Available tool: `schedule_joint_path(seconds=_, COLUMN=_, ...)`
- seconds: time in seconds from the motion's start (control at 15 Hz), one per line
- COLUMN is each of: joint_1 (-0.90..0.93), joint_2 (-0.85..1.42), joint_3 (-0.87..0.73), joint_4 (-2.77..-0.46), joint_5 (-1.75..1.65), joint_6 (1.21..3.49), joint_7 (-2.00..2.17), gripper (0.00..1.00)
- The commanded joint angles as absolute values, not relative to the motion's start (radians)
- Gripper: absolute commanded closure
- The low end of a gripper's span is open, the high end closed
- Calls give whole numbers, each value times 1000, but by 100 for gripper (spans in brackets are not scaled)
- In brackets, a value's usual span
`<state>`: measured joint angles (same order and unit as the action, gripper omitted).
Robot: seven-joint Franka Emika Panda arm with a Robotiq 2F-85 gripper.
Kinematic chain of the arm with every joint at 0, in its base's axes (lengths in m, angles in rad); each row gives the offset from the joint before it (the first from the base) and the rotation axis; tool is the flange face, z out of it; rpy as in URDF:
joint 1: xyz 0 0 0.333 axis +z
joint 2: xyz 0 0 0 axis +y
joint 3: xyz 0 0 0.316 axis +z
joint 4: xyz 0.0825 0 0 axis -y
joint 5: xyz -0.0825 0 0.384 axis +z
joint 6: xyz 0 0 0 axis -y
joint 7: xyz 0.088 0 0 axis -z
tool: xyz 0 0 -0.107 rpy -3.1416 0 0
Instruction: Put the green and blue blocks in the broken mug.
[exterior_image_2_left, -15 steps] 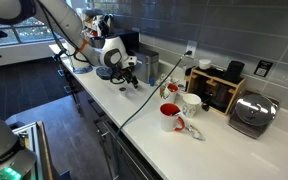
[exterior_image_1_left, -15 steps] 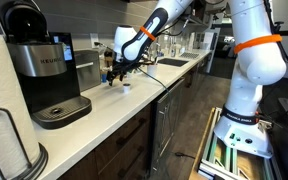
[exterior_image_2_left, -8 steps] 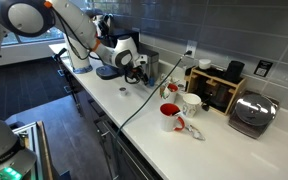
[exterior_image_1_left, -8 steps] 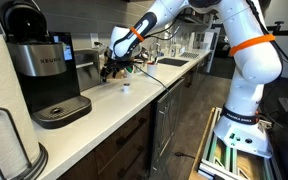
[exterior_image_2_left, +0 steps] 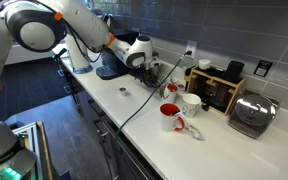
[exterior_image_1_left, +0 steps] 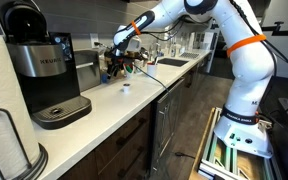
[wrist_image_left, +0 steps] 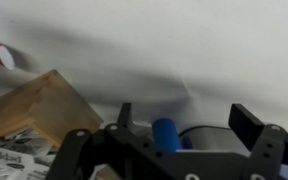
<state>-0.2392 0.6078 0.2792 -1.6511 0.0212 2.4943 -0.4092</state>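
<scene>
The blue block still shows low in the wrist view, so my gripper must first move outward toward the back wall to get its open fingers around the blue block [wrist_image_left: 166, 135].
A small squat whitish thing, a coffee pod [exterior_image_1_left: 126, 86], stands alone on the white counter; it also shows in an exterior view [exterior_image_2_left: 123, 92]. My gripper [exterior_image_1_left: 120, 66] hangs above the counter beyond it, near the back wall, also in an exterior view [exterior_image_2_left: 154, 68]. In the wrist view my gripper [wrist_image_left: 184, 122] has its jaws wide apart. A blue block [wrist_image_left: 166, 135] shows low between them, close to the left finger [wrist_image_left: 124, 115] and clear of the right one. What it rests on is hidden. The green block is not visible.
A black coffee maker [exterior_image_1_left: 44, 75] stands on the counter [exterior_image_1_left: 104, 105]. A red mug [exterior_image_2_left: 170, 115], a white mug [exterior_image_2_left: 191, 103], a black machine [exterior_image_2_left: 219, 90] and a toaster [exterior_image_2_left: 252, 115] stand further along. A wooden piece [wrist_image_left: 34, 110] lies by the gripper.
My gripper has moved away from the coffee pod toward the back wall. The pod has stayed put.
</scene>
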Motion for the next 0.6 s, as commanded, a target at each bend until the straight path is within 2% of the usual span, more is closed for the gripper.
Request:
schedule_joint_path(seconds=0.0, joint_1=-205, joint_2=605, joint_3=231, joint_4=-1638, joint_5=64, joint_6=2483, joint_7=-445, gripper=0)
schedule_joint_path(seconds=0.47, joint_1=-225, joint_2=625, joint_3=262, joint_4=-1601, joint_5=157, joint_6=2495, joint_7=-507, gripper=0)
schedule_joint_path(seconds=0.53, joint_1=-226, joint_2=628, joint_3=263, joint_4=-1597, joint_5=171, joint_6=2499, joint_7=-515, gripper=3)
